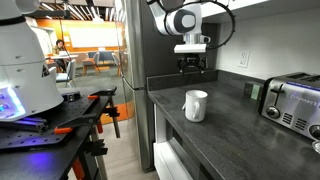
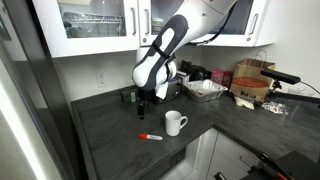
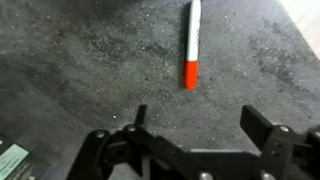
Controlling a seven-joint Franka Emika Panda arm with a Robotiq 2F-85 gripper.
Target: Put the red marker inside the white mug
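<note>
My gripper is open above the marker and should go down until its fingers are on both sides of the red cap (image 2: 143, 136) (image 3: 191, 75), the marker's end closest to them.
The red marker (image 3: 191, 45), white-bodied with a red cap, lies flat on the dark speckled counter; it also shows in an exterior view (image 2: 151, 136). The white mug (image 2: 175, 123) stands upright on the counter right of the marker, handle to the right; it also shows in an exterior view (image 1: 195, 104). My gripper (image 3: 196, 122) is open and empty, hovering above the counter behind the marker; it shows in both exterior views (image 1: 191, 66) (image 2: 146, 97). In the wrist view the marker lies ahead of the fingers, between them.
A chrome toaster (image 1: 293, 101) stands at the counter's far end. A foil tray (image 2: 204, 88) and a paper bag (image 2: 251, 82) sit at the back corner. A dark fridge side (image 2: 35, 120) borders the counter. White cabinets (image 2: 100, 25) hang above.
</note>
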